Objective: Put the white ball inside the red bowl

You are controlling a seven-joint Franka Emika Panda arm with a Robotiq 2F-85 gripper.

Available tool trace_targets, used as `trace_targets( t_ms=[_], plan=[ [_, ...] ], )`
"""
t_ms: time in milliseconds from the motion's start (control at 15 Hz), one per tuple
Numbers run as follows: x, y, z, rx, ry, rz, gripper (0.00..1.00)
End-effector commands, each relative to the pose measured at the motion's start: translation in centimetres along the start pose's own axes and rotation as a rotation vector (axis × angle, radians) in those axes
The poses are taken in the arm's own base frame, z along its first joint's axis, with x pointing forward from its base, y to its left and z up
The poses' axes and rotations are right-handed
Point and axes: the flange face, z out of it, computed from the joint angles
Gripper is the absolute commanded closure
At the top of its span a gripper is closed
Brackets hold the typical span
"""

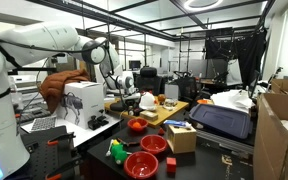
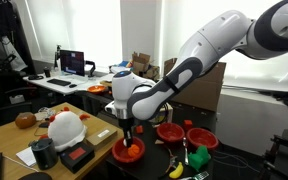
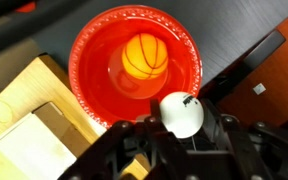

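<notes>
I will next lower the white ball [image 3: 181,113] in my gripper toward the bottom of the red bowl, inside its rim, and release it there, because the bowl's bare bottom is beside the orange ball.
My gripper [image 3: 181,128] is shut on a small white ball [image 3: 181,113] with a black mark on it. It holds the ball just above the near rim of a red bowl [image 3: 89,70]. An orange basketball-patterned ball [image 3: 144,56] lies in that bowl. In both exterior views the gripper [image 2: 130,133] [image 1: 130,108] hangs right over this bowl [image 2: 118,151] [image 1: 137,126] at the dark table's edge. The white ball is a small white spot between the fingertips in exterior view 2.
Two more red bowls [image 2: 170,131] [image 2: 201,136] stand beside it, with a green toy [image 2: 194,157] in front. A wooden board [image 3: 24,110] borders the bowl. A white rounded object with red marks [image 2: 66,127], a white boxy machine [image 1: 84,100] and a cardboard box [image 1: 181,137] stand nearby.
</notes>
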Motion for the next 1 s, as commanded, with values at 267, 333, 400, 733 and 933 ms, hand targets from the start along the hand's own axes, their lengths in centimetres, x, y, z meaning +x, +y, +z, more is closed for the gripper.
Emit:
trace_targets(
  t_ms=[267, 333, 400, 733, 933],
  plan=[
    [2.3, -3.4, 2.3, -0.002, 0.111, 0.158, 0.82],
    [2.7, -3.3, 2.7, -0.021, 0.132, 0.175, 0.82],
    [2.7, -3.2, 3.0, -0.045, 0.154, 0.188, 0.82],
    [2.4, -1.6, 3.5, -0.170, 0.207, 0.223, 0.82],
    [1.8, -0.1, 3.2, -0.224, 0.207, 0.236, 0.82]
  ],
)
